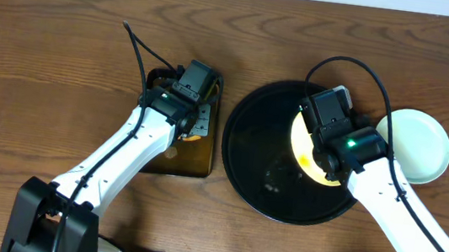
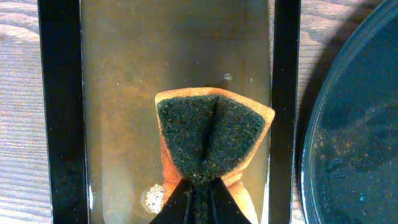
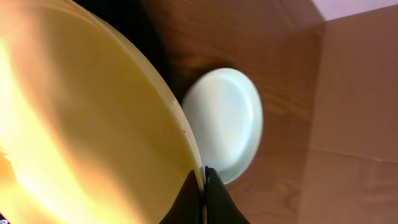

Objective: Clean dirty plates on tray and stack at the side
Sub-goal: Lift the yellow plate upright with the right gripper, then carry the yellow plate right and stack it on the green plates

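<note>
The empty mint-blue plate [image 1: 419,148] [image 3: 229,121] is to the right of my right gripper in the overhead view, so I will carry the yellow plate over, lower it on top and release it.
The round black tray [image 1: 254,163] lies at centre right. My right gripper [image 3: 203,177] is shut on the rim of the pale yellow plate [image 1: 303,143] and holds it tilted over the tray; it fills the left of the right wrist view [image 3: 81,118], with an orange smear at its lower left. A mint-blue plate [image 1: 415,146] lies on the table to the right of the tray and also shows in the right wrist view [image 3: 227,118]. My left gripper [image 2: 200,190] is shut on the folded orange sponge [image 2: 208,140] with a dark green scrub face, over the rectangular tray.
The small rectangular black tray [image 2: 59,112] holds brownish liquid with some foam; it sits left of the round tray [image 2: 348,137], also in the overhead view [image 1: 204,153]. Brown cardboard [image 3: 360,93] lies on the table beyond the mint-blue plate.
</note>
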`<state>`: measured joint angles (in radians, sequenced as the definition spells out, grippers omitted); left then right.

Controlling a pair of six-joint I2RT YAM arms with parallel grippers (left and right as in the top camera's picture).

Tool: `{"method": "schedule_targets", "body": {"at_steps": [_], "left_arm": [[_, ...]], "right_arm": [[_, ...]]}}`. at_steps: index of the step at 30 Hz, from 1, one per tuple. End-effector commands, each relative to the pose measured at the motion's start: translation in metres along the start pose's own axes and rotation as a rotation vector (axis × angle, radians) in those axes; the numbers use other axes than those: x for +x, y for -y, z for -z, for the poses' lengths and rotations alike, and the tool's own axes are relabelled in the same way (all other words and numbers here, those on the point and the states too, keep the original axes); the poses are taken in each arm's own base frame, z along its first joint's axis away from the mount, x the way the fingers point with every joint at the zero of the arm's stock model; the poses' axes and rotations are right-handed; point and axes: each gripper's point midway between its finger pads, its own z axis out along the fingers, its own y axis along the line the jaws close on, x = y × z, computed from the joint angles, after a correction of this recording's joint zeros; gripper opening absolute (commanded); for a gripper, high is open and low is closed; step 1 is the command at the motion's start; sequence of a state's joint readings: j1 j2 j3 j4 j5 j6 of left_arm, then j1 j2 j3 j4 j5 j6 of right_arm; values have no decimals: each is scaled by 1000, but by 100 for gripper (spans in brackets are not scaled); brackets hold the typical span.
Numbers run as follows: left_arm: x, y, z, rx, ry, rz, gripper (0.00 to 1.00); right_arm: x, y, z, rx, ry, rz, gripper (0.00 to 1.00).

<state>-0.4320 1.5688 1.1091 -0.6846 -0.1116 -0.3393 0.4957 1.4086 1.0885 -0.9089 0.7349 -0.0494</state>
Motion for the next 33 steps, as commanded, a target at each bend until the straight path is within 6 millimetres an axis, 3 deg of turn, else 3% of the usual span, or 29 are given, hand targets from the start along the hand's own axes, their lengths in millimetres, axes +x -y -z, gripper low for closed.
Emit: {"method": "schedule_targets", "body": {"at_steps": [1, 5, 12, 15, 19, 22, 27, 33], "left_arm": [[0, -4, 0, -15, 1, -3, 8], [1, -4, 0, -15, 1, -3, 8], [0, -4, 0, -15, 1, -3, 8], [1, -4, 0, -15, 1, -3, 8], [1, -4, 0, -15, 1, -3, 8], [1, -4, 0, -15, 0, -3, 8], [1, -4, 0, -15, 0, -3, 8], [1, -4, 0, -15, 0, -3, 8]], "right_arm": [[-2, 25, 7, 149, 15, 9, 1], [-4, 32, 9, 190, 21, 3, 1], [-10, 23, 15, 178, 54, 12, 1], [-11, 26, 14, 186, 64, -76, 1], [-13, 12, 12, 105, 71, -102, 1], [-12, 26, 11, 166, 70, -183, 1], [-13, 21, 8, 122, 69, -206, 1], [0, 43, -10, 140, 19, -467, 1]]}}
